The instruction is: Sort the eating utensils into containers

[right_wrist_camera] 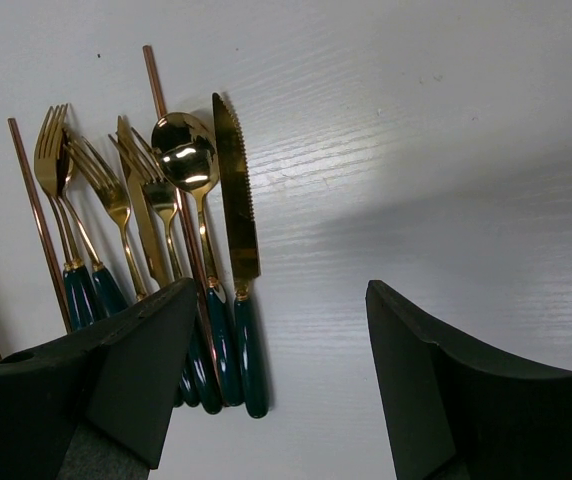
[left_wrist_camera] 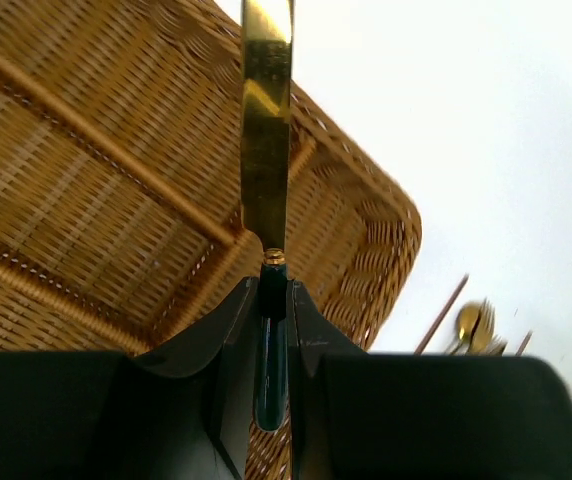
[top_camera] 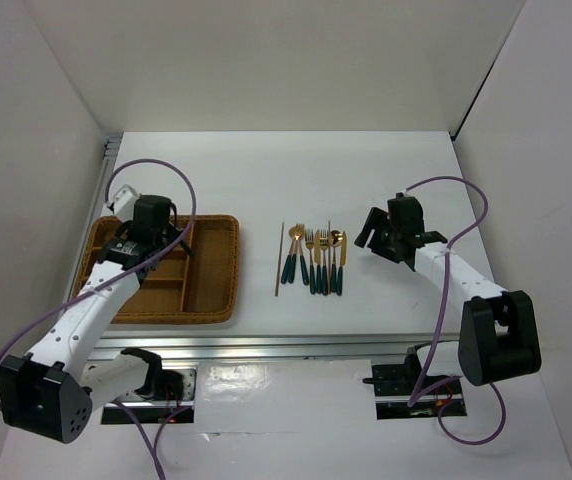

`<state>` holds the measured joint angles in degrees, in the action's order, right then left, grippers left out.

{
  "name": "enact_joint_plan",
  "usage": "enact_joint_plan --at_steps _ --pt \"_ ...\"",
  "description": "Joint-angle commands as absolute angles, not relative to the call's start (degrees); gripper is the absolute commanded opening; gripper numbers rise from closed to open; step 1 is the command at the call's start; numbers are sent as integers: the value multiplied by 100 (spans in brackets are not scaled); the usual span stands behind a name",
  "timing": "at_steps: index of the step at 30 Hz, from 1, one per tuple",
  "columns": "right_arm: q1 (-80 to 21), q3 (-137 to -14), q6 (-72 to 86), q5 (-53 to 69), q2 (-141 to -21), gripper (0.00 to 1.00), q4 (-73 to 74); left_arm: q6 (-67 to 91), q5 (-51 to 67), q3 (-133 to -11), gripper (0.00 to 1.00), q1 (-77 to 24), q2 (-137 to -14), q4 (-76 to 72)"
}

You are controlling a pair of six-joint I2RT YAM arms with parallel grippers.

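I should turn my left gripper next and lower it into the tray's far long section, because the knife (left_wrist_camera: 265, 130) hangs at a slant to the tray's long divider.
My left gripper (left_wrist_camera: 272, 300) is shut on the dark green handle of a gold knife (left_wrist_camera: 265, 130) and holds it above the brown wicker tray (left_wrist_camera: 86, 210); in the top view this gripper (top_camera: 151, 232) hangs over the tray (top_camera: 216, 290). Several gold utensils with green handles (top_camera: 321, 260) lie in a row mid-table, with a thin brown stick (top_camera: 279, 258) to their left. My right gripper (right_wrist_camera: 281, 340) is open and empty, just right of that row; a knife (right_wrist_camera: 234, 200), a spoon (right_wrist_camera: 188, 165) and forks (right_wrist_camera: 106, 190) lie beside its left finger.
The tray's dividers (left_wrist_camera: 116, 160) split it into long compartments. A second brown stick (right_wrist_camera: 166, 150) lies among the utensils. White walls enclose the table on three sides. The right arm (top_camera: 446, 275) reaches in from the right.
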<state>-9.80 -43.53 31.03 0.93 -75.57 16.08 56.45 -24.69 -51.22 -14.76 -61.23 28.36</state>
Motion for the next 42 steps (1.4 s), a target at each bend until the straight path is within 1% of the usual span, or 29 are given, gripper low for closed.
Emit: enact_joint_plan --at_steps 1,7,12,20,27,29,31,36,38,39,40,41,42 --pt "-958 -4368 3023 70 -7559 76 1354 6573 -2742 -5124 22 -1161 -6195 2531" --pt "-958 -4368 3023 70 -7559 76 1354 7829 -2935 -5019 22 -765 -6494 2479" --pt "-958 -4368 3023 70 -7559 76 1406 8980 -2997 -5141 22 -546 -6899 2803" --pt "-958 -4421 3023 70 -7559 76 1459 9869 -2848 -5510 20 -299 -7672 3155" --pt "-958 -4474 3023 18 -7506 76 1512 9739 -2672 -5616 22 -123 -8076 2849" --pt "-958 -4474 3023 18 -7506 76 1512 9458 -2497 -5616 24 34 -8147 2646" --pt "-958 -4474 3023 18 -7506 76 1512 9221 -2216 -5616 24 88 -8340 2426" --pt "-958 -4474 3023 18 -7506 76 1512 8913 -1847 -5993 24 290 -8701 2645" --pt "-958 -4474 3023 18 -7506 76 1512 8807 -1741 -6099 29 343 -8779 2750" --pt "-958 -4474 3023 18 -7506 76 1512 8807 -1618 -6100 34 343 -8780 2812" --pt "-958 -4474 3023 18 -7506 76 1512 8720 -1617 -6100 40 343 -8780 2812" --pt "-958 -4474 3023 18 -7506 76 1512 8580 -1548 -6100 55 343 -8693 2691" --pt "-958 -4474 3023 18 -7506 76 1512 8526 -1547 -6039 59 343 -8562 2550"
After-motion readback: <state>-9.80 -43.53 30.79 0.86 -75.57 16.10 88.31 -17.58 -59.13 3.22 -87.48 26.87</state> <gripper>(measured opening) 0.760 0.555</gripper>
